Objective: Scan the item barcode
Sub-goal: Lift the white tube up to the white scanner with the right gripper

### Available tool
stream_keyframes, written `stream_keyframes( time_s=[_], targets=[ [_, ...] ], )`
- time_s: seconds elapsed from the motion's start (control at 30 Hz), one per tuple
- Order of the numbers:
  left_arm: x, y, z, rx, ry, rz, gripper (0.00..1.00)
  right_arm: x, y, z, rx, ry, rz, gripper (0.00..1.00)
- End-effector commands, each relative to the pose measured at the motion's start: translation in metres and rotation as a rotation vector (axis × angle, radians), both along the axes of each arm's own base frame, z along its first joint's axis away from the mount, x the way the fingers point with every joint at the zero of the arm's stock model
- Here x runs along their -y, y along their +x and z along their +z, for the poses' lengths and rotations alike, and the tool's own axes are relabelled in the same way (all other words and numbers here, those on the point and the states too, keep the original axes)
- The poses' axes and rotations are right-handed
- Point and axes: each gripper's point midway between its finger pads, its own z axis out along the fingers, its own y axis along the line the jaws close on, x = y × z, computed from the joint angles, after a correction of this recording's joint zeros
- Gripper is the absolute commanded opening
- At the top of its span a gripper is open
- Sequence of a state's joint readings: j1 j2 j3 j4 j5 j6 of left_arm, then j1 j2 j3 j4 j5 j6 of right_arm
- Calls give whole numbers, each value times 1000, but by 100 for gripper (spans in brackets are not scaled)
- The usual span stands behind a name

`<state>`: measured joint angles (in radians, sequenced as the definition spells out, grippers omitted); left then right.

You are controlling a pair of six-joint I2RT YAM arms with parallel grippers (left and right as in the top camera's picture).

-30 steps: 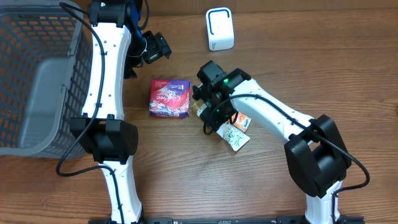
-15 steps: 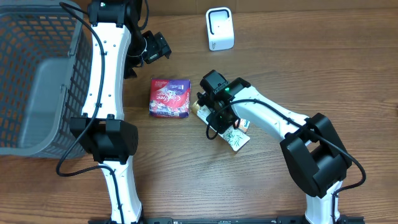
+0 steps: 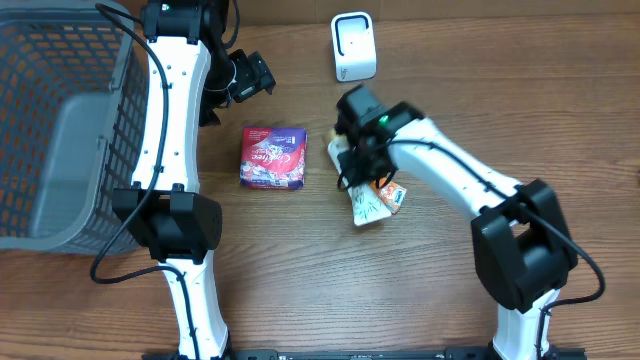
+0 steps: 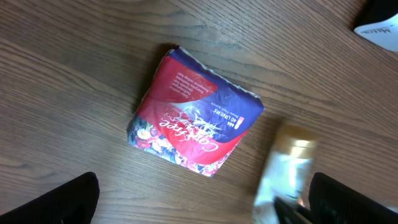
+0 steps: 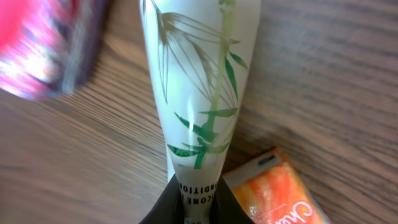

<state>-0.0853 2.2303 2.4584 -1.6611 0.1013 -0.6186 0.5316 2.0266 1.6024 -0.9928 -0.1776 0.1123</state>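
Note:
My right gripper needs to lift the tube outward over the white scanner (image 3: pixel 353 46) next, since the scanner is outward of my gripper.
My right gripper (image 3: pixel 354 168) is shut on the middle of a white tube (image 3: pixel 365 204) printed with green bamboo leaves. In the right wrist view the tube (image 5: pixel 202 93) hangs away from the gripper (image 5: pixel 198 186) over the wood, its black fingers pinching the lettered middle. No barcode shows on it. The white scanner (image 3: pixel 353 46) stands at the back of the table, apart from the tube. My left gripper (image 3: pixel 250 78) stands open at the back left. In its wrist view the open gripper (image 4: pixel 202 199) holds nothing, and the tube (image 4: pixel 286 168) is blurred at lower right.
A red and purple packet (image 3: pixel 273 157) lies left of the tube, also the packet (image 4: pixel 193 118). An orange sachet (image 3: pixel 392 195) lies beside the tube, the sachet (image 5: pixel 280 193) close to my right fingers. A grey mesh basket (image 3: pixel 60 130) fills the left side.
My right gripper has closed on the tube and moved back and to the right with it. The tube has swung round. The left arm has not moved.

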Motion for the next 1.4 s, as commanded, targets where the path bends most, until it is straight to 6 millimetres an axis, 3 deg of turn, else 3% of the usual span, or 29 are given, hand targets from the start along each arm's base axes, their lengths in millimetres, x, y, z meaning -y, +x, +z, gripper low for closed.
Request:
stream_keyframes(
  time_s=[0.0,0.13,0.2,0.33,0.4,0.57,0.7,0.97,1.37],
  targets=[
    [1,0,-3,-9,3,-15,100,-5,18,44,-94,314,-83,4],
    [1,0,-3,-9,3,-15,100,27,40,104,-237,789,-168,4],
    [1,0,-3,-9,3,-15,100,60,55,124,-294,927,-282,4],
    [1,0,-3,-9,3,-15,100,97,66,129,-343,977,-427,4],
    [1,0,-3,-9,3,-15,100,103,67,138,-362,1034,-432,4],
    [1,0,-4,-10,3,-15,100,92,59,169,-397,1199,-319,4],
    [1,0,-4,-10,3,-15,100,71,44,191,-394,1305,-162,4],
    [1,0,-3,-9,3,-16,100,26,25,192,-415,1285,-26,4],
    [1,0,-4,-10,3,-15,100,21,29,188,-369,1260,0,4]
  ],
)
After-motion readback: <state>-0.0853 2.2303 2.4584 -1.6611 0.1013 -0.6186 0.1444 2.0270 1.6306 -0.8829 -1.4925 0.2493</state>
